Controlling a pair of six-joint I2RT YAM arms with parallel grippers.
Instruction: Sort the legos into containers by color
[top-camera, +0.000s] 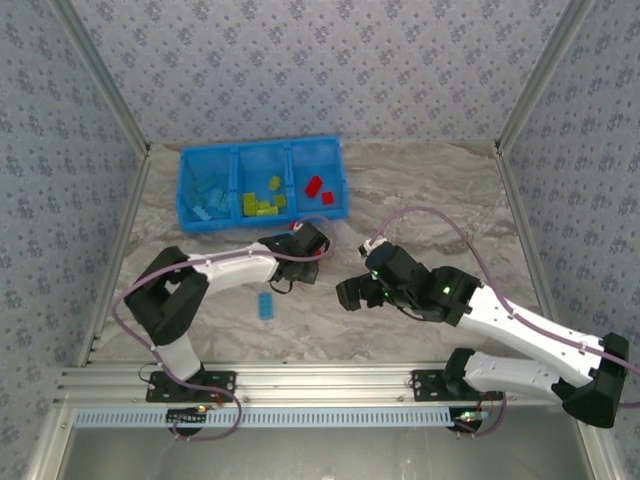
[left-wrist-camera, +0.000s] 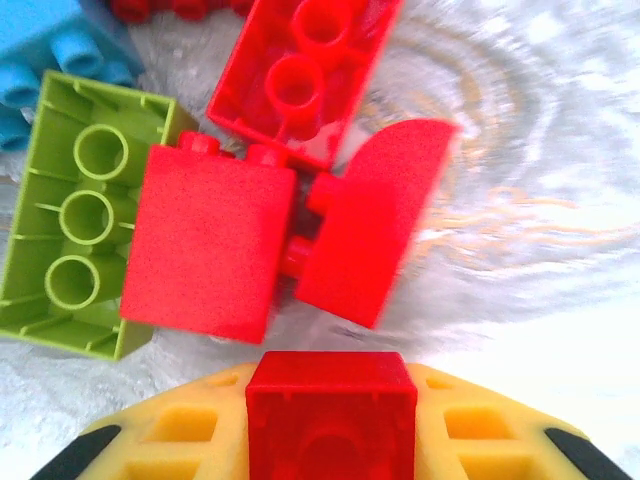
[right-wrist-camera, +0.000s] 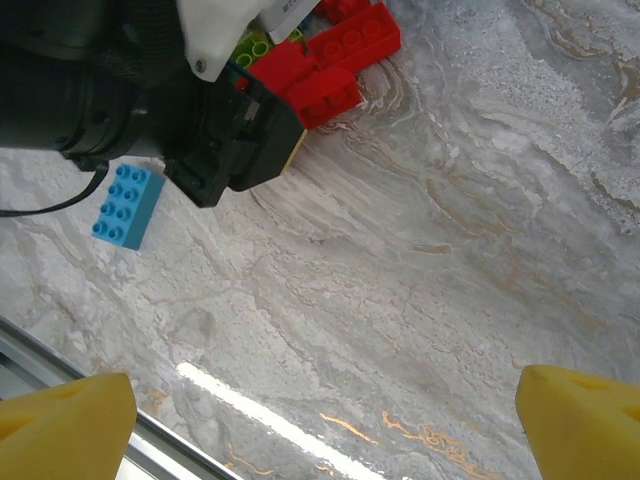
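The container with red legos is outward of my left gripper, so next the gripper will lift up and outward over it and release the small red lego.
My left gripper (left-wrist-camera: 330, 440) is shut on a small red lego (left-wrist-camera: 330, 410) that sits between its yellow fingers, just above the marble table. Right below it lie four more red legos (left-wrist-camera: 210, 245), a lime green lego (left-wrist-camera: 85, 215) upside down and a light blue one (left-wrist-camera: 45, 55). In the top view this gripper (top-camera: 310, 241) hangs just in front of the blue tray (top-camera: 260, 147). The tray's containers hold light blue (top-camera: 208, 195), green (top-camera: 262, 203) and red (top-camera: 318, 188) legos. My right gripper (top-camera: 350, 292) stands open over bare table, its yellow fingertips (right-wrist-camera: 65, 420) wide apart.
A single light blue lego (top-camera: 266, 305) lies on the table between the arms, also in the right wrist view (right-wrist-camera: 127, 204). The left arm's black wrist (right-wrist-camera: 150, 90) sits beside the red pile (right-wrist-camera: 335, 55). Patterned walls enclose the table.
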